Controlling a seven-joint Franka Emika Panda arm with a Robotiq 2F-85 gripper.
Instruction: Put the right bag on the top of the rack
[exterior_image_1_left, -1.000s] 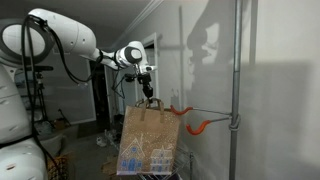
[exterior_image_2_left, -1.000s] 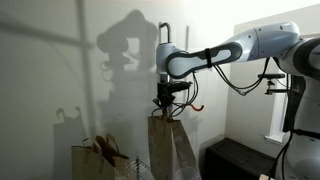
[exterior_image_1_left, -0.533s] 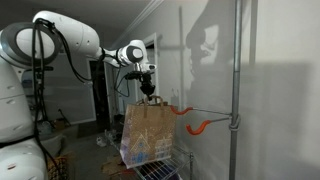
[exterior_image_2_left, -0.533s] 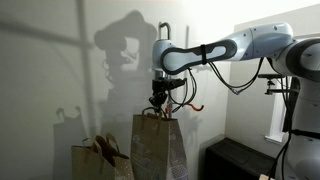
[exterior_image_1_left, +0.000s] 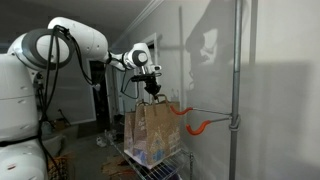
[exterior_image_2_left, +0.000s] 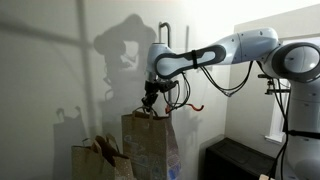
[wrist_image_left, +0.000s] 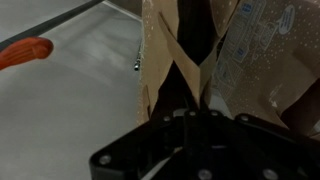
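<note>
The wire rack (exterior_image_1_left: 160, 169) is under the bottom of the bag, so I will next lower the bag and move it slightly outward onto the rack with my gripper, to let go of the loop handle.
My gripper (exterior_image_1_left: 152, 92) is shut on the paper loop handle of the right bag (exterior_image_1_left: 153, 132), a tall brown kraft bag with a blue and white print, and holds it hanging over the wire rack (exterior_image_1_left: 160, 169). In an exterior view my gripper (exterior_image_2_left: 149, 102) holds the same bag (exterior_image_2_left: 150, 148) from above. In the wrist view the bag's open creased top (wrist_image_left: 215, 50) hangs just below my gripper (wrist_image_left: 190, 108). Another brown bag (exterior_image_2_left: 95, 160) stands lower at the left. Whether the held bag's base touches the rack is not clear.
A grey pole (exterior_image_1_left: 236, 90) with orange hooks (exterior_image_1_left: 200, 124) stands right beside the bag; one orange hook (wrist_image_left: 25, 52) shows in the wrist view. A white wall is behind. A dark cabinet (exterior_image_2_left: 240, 160) stands at the lower right.
My gripper has carried the bag sideways, toward the wall; the bag has swung and turned, and now hangs over the rack.
</note>
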